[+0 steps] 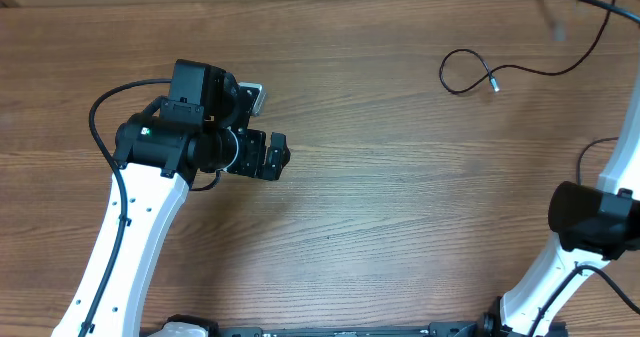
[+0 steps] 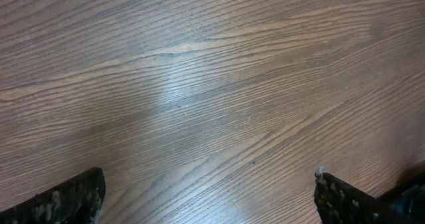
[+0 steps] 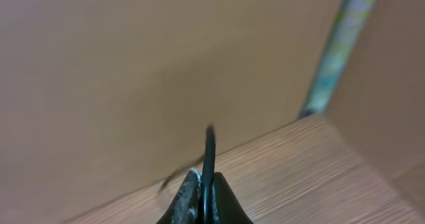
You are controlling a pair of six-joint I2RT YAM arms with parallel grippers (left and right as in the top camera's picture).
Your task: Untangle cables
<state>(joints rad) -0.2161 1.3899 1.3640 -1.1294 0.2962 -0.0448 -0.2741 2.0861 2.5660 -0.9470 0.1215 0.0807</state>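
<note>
The far tabletop [image 1: 616, 55] beside the small loop is below my right gripper. That gripper needs to tilt down next and lower the lifted black cable there to let it go.
A thin black cable [image 1: 540, 73] lies at the table's far right. It curls into a small loop [image 1: 458, 74] and ends in a plug with a metal tip [image 1: 495, 86]; its other end climbs toward the top right corner. In the right wrist view my right gripper [image 3: 207, 185] is shut on a black cable [image 3: 210, 151] that stands up between its fingers, lifted above the table near the back wall. My left gripper [image 1: 278, 155] hovers left of centre, far from the cable. It stands wide open [image 2: 209, 201] over bare wood with nothing between its fingers.
A beige wall [image 3: 133, 64] rises behind the table's far edge. The right arm [image 1: 590, 222] stands at the right edge and the left arm [image 1: 130, 227] at the lower left, with its own thick wire [image 1: 96, 117] looping beside it.
</note>
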